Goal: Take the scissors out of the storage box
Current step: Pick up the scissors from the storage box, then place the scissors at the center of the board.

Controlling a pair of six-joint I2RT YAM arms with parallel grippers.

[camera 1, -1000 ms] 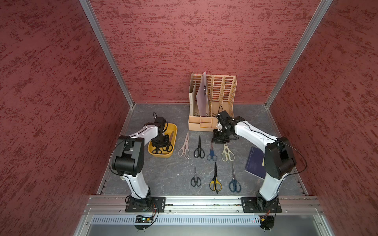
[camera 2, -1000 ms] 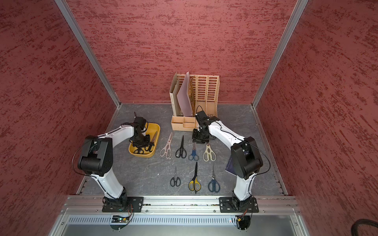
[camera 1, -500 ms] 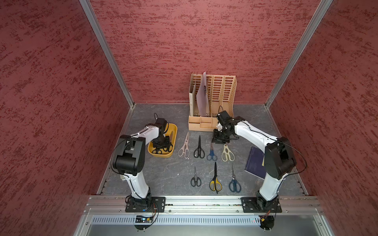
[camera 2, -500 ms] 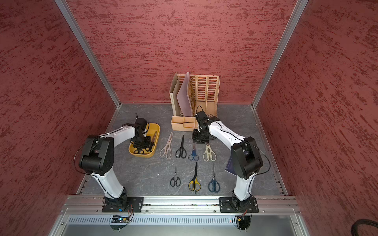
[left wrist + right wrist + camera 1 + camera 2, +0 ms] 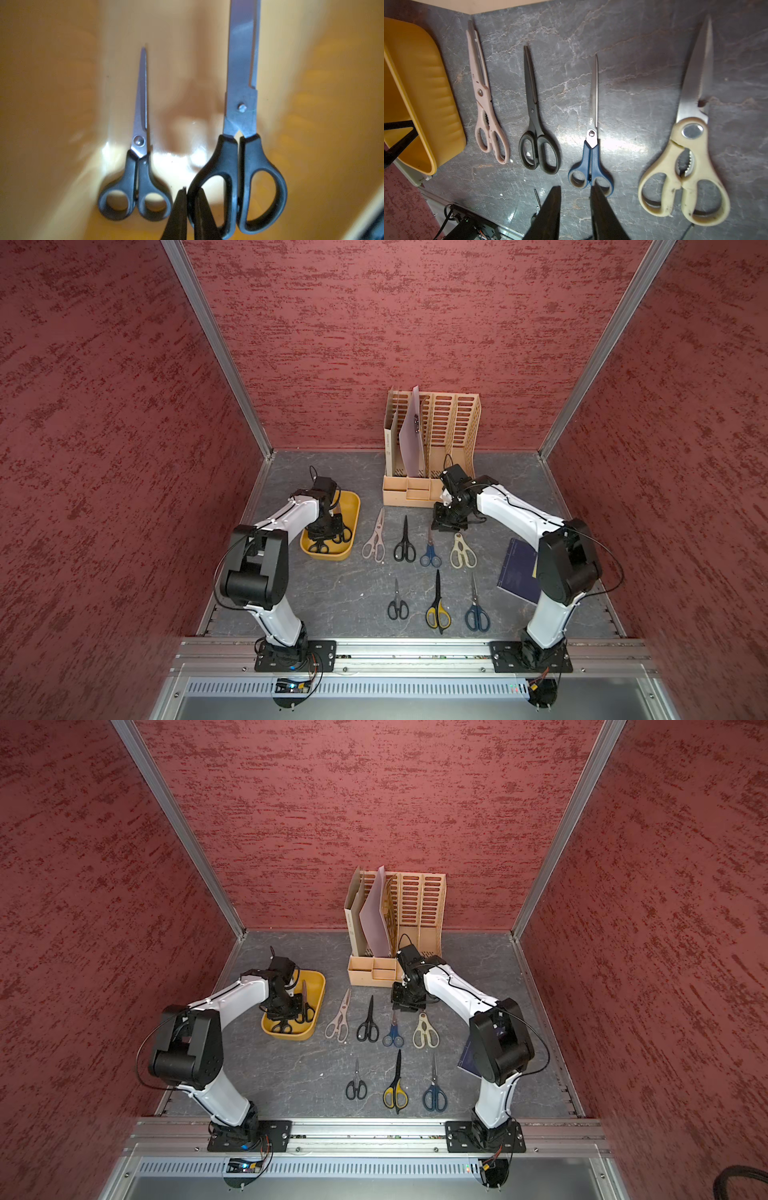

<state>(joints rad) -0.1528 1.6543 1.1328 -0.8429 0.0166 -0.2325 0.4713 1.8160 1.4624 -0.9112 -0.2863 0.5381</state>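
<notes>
The large pair rises out of the box [image 5: 352, 506] in my left gripper next. Then it goes back and down for release at the near row's box-side end [image 5: 364, 604], as the tabletop there is bare.
The mustard-yellow storage box [image 5: 352, 506] [image 5: 319, 986] sits at the left of the table. Two black-handled scissors lie in it: a small pair [image 5: 141, 124] and a large pair [image 5: 241, 104]. My left gripper [image 5: 191, 190] [image 5: 326, 531] is down inside the box. It is shut on the large pair's handle loop, one finger inside the ring and one outside. Several scissors lie in two rows on the table, among them pink shears [image 5: 376, 537], a blue pair [image 5: 591, 162] and cream shears [image 5: 685, 166]. My right gripper [image 5: 575, 187] [image 5: 446, 522] hangs open and empty by the blue pair's handles.
A tall tan slotted file organiser [image 5: 432, 448] with a sheet in it stands at the back, just behind my right wrist. A dark blue notebook [image 5: 519, 568] lies at the right near the right arm. Red walls enclose the grey table.
My left gripper has closed its fingers onto the large scissors' handle inside the box. The right arm has not moved.
</notes>
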